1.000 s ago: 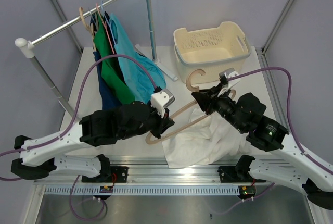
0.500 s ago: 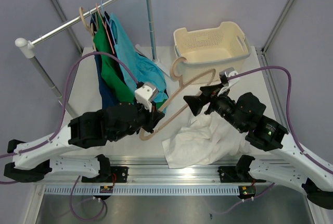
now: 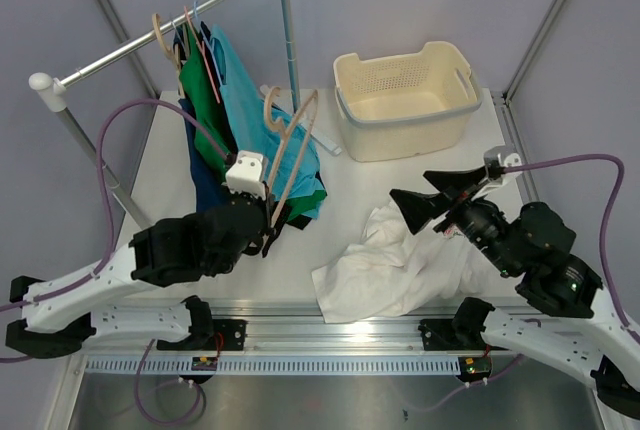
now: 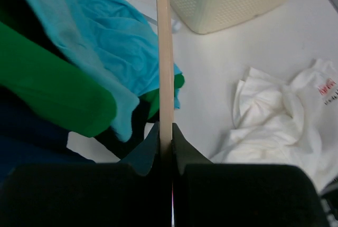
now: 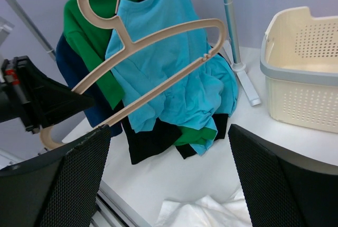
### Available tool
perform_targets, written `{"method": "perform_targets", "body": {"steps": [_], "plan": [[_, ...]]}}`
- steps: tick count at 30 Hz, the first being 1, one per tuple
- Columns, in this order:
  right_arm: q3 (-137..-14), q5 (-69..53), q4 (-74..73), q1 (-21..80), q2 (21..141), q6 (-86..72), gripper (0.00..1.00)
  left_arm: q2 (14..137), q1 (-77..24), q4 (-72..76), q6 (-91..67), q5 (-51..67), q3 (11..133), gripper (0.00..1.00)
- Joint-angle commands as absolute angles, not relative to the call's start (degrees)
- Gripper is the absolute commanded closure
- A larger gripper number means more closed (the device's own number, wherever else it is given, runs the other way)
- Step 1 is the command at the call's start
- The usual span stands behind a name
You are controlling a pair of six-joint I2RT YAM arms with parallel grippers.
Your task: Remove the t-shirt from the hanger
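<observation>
The hanger [image 3: 291, 147] lifts outward with my left gripper next, to hook over the rail's empty stretch and be released, as that stretch lies above and outward of my gripper.
The pale wooden hanger [image 3: 291, 147] is bare and stands up off the table in front of the hanging shirts, its hook [image 3: 271, 106] at the top. My left gripper [image 3: 268, 231] is shut on its lower end; the left wrist view shows the bar [image 4: 165, 53] pinched between the jaws of that gripper [image 4: 166, 134]. The white t-shirt [image 3: 385, 265] lies crumpled on the table at the front right, a bit of red print showing [image 4: 327, 86]. My right gripper [image 3: 432, 193] hovers open above the shirt's far edge, holding nothing. The hanger [image 5: 153, 37] is well ahead of the right gripper [image 5: 174, 185].
A cream basket [image 3: 405, 100] stands at the back right. A clothes rack rail [image 3: 130, 47] at the back left carries a teal shirt [image 3: 250, 110] and a green shirt [image 3: 205, 120], with its upright post [image 3: 290, 40] near the basket. Another pale hanger [image 3: 160, 35] hangs there.
My left arm swung the hanger left and up, clear of the t-shirt. My right gripper opened, let go and drew back to the right. The shirt stayed on the table.
</observation>
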State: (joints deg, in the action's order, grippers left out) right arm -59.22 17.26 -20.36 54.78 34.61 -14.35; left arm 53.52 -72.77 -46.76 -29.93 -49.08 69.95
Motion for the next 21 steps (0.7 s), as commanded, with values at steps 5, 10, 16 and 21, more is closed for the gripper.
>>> {"method": "perform_targets", "body": {"steps": [5, 10, 16, 21], "plan": [[-57.93, 18.02, -22.33, 54.76, 29.54, -14.59, 0.01, 62.47, -65.40, -45.26, -27.44, -60.73, 79.70, 1.00], [-56.43, 17.58, -22.15, 54.84, 27.95, -14.24, 0.00, 71.61, -58.81, -45.35, -25.14, -62.13, 88.49, 1.00], [-53.27, 17.49, -20.05, 54.76, 27.42, -13.80, 0.00, 79.00, -56.43, -45.18, -21.72, -68.36, 99.47, 1.00], [-53.35, 16.00, -20.04, 54.76, 29.00, -13.71, 0.01, 87.52, -54.41, -45.18, -16.44, -73.48, 112.64, 1.00]]}}
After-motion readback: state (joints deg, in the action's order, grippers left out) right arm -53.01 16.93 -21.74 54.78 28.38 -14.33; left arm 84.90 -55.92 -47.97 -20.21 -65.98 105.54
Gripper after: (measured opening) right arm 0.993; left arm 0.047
